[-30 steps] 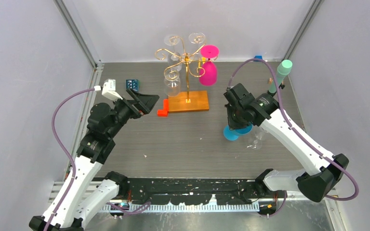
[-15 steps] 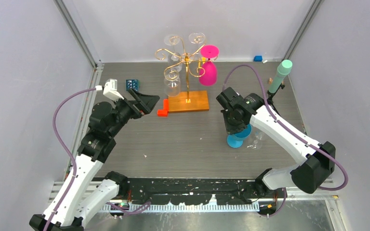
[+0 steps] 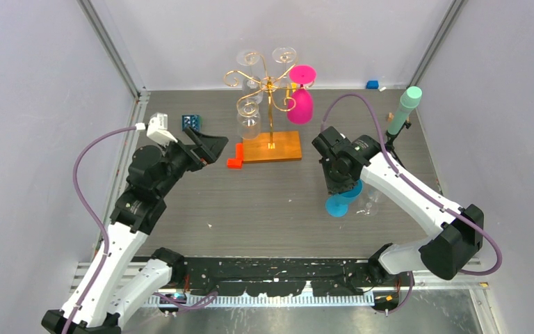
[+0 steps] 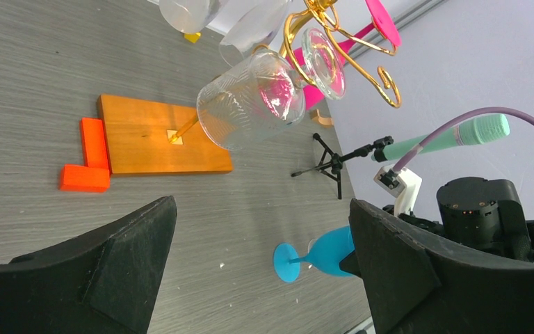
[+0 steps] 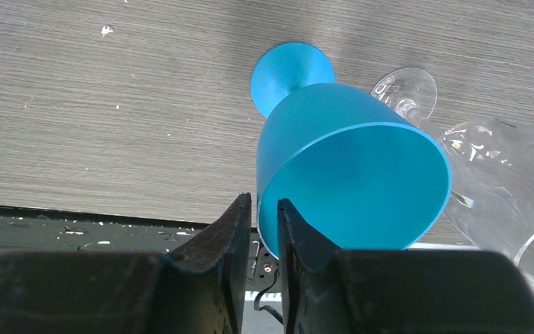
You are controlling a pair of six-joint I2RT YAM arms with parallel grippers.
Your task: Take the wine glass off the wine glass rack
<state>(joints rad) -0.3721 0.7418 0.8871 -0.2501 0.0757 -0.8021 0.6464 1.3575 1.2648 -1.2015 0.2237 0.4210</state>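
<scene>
My left gripper moves outward toward the rack and onto the near clear glass's foot [image 3: 248,108] [image 4: 323,63] next, as that lies outward and to its right in the top view.
The wine glass rack [image 3: 271,104] is gold wire on an orange wooden base [image 3: 281,147] at the back centre. A pink wine glass [image 3: 300,104] and clear glasses [image 3: 249,122] hang upside down from its arms. In the left wrist view a clear glass [image 4: 250,110] hangs on the rack [image 4: 351,49]. My left gripper [image 3: 207,145] [image 4: 262,205] is open and empty, just left of the base. My right gripper [image 3: 338,182] [image 5: 264,202] straddles the rim of a blue wine glass [image 5: 351,181] [image 3: 336,204], slightly open, with a gap beside the rim. The glass's foot is on the table.
A clear wine glass [image 3: 370,204] [image 5: 494,167] stands right beside the blue one. An orange L-shaped block [image 3: 236,158] lies against the rack's base and a small blue box [image 3: 192,122] behind it. A mint microphone on a tripod [image 3: 405,108] stands at the right.
My right arm has carried the blue glass slightly left and down onto the table. Its jaws have just loosened from the rim. The left arm has hardly moved.
</scene>
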